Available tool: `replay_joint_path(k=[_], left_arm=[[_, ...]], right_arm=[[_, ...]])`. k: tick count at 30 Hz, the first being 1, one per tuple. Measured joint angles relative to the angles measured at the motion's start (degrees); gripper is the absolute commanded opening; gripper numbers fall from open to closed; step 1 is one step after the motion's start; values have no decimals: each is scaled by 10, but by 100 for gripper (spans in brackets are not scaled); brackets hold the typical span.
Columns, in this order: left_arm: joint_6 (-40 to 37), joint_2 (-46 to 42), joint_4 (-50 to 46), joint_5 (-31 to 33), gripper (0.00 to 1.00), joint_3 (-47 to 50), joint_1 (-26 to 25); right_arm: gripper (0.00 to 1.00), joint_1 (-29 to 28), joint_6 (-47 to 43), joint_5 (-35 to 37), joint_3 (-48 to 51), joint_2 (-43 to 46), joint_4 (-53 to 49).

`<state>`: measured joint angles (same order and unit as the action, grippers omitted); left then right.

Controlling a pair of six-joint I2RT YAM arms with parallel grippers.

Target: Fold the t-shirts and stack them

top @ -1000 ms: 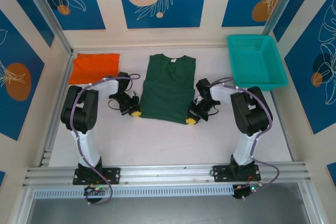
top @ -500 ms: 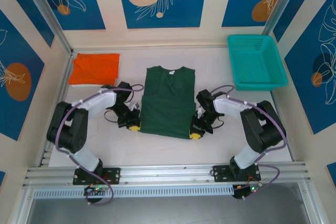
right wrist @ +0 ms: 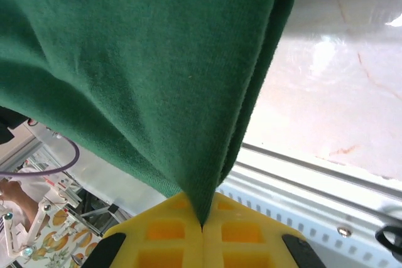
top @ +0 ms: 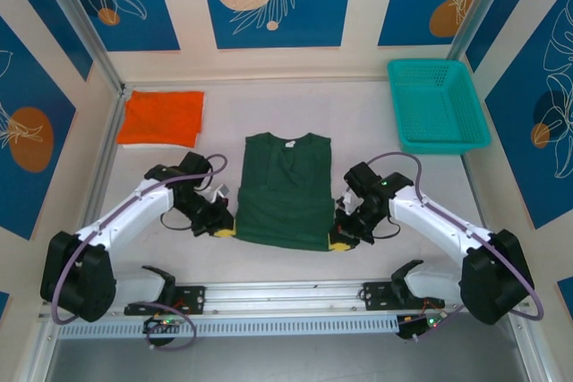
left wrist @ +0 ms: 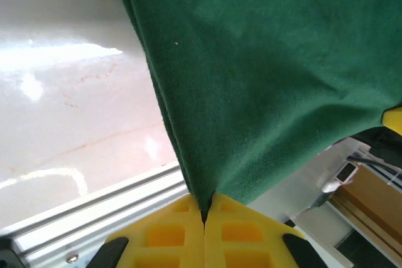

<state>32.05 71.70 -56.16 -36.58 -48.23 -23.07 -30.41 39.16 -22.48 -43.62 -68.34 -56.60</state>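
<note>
My left gripper should next carry the pinched corner up and outward over the full-length shirt, then let it go while still in the air, so that it drops toward the neck edge.
The dark green t-shirt (top: 285, 190) lies in the middle of the table, sleeves folded in, neck toward the back. My left gripper (top: 223, 230) is shut on its near left corner, and the cloth (left wrist: 264, 80) runs up from between the yellow pads (left wrist: 169, 236). My right gripper (top: 338, 241) is shut on the near right corner, with green cloth (right wrist: 144, 73) pinched between its yellow pads (right wrist: 245, 240). The bright orange t-shirt (top: 163, 117) rests as a folded rectangle at the back left.
A teal mesh basket (top: 436, 105) stands at the back right. An aluminium rail (top: 286, 292) runs along the table's near edge, just in front of both grippers. Metal frame posts rise at the back corners.
Both grippers have drawn toward the near edge with the green shirt's bottom corners, sliding the whole shirt nearer. Both arms have folded back, elbows lower and wider.
</note>
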Motion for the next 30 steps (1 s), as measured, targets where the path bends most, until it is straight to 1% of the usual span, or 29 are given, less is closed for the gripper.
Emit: replay_joint_path(k=[4, 7, 11, 16, 19, 25, 30], left_arm=[[20, -7, -8, -5, 0, -41, 0], [28, 8, -8, -5, 0, -96, 0], [39, 52, 4, -5, 0, -174, 1], [46, 141, 22, -5, 0, -270, 12], [64, 206, 47, -6, 0, -319, 26], [105, 340, 77, -5, 0, -440, 50], [139, 469, 75, 13, 0, -591, 79]], right_arm=[[0, 10, -3, 0, -49, -4, -33], [0, 38, -7, -5, -97, -24, -44], [0, 77, -14, -18, -162, -77, -47], [0, 123, -17, -34, -247, -157, -49], [0, 152, -16, -41, -307, -214, -51], [0, 193, 7, -54, -459, -373, -65], [0, 212, 42, -63, -617, -541, -83]])
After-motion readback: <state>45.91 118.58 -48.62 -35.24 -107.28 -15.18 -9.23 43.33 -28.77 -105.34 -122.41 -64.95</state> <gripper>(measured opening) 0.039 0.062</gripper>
